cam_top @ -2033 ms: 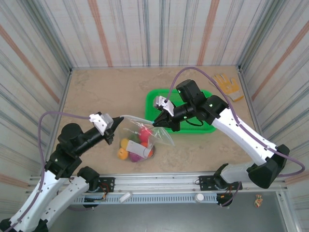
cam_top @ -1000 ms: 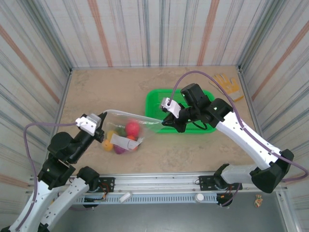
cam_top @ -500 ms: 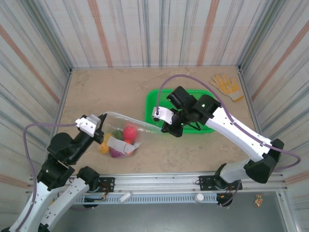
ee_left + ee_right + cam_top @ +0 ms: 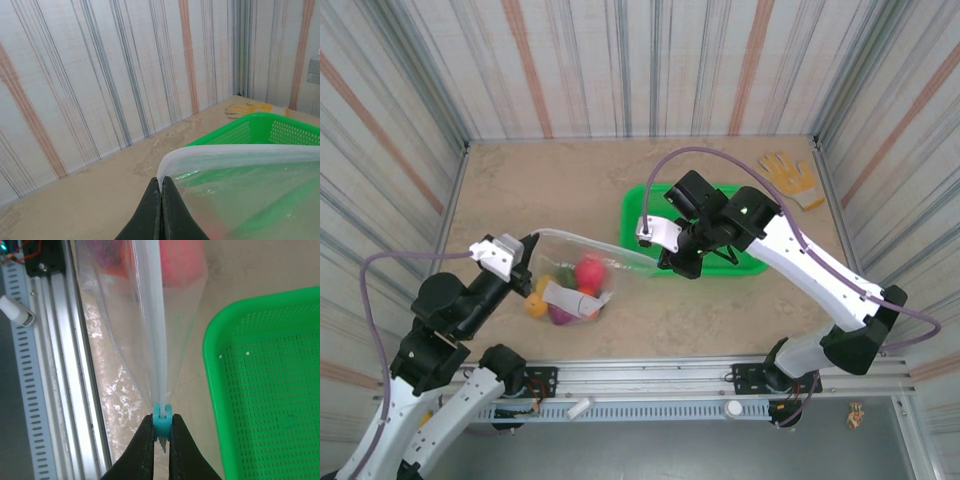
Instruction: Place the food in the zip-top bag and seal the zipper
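The teal slider (image 4: 161, 421) already sits at the zipper's other end, so my left gripper will next move outward and down, tilting toward the table, then release its end.
The zip-top bag (image 4: 582, 275) hangs stretched between both grippers, just above the table. My left gripper (image 4: 533, 243) is shut on the left end of the zipper (image 4: 590, 240), whose white rim (image 4: 225, 152) curves out from the black fingertips (image 4: 155, 200). My right gripper (image 4: 658, 262) is shut on a small teal slider (image 4: 161, 421) at the right end, where the clear zipper (image 4: 152, 315) runs straight into it. The food lies inside the bag: a pink-red piece (image 4: 588, 272), an orange one (image 4: 537, 305) and a purple one (image 4: 560, 316). A pink-red blur (image 4: 185, 260) shows through the plastic.
The green mesh basket (image 4: 740, 262) sits right behind my right gripper, and its rim (image 4: 212, 380) is close beside the slider. A yellow glove (image 4: 786, 176) lies in the far right corner. The aluminium rail (image 4: 55, 365) runs along the table's near edge.
Over two seconds my left gripper drew its end of the bag leftward, pulling it long and taut. My right wrist turned over the basket's left edge. Hardly anything moved in the last half second.
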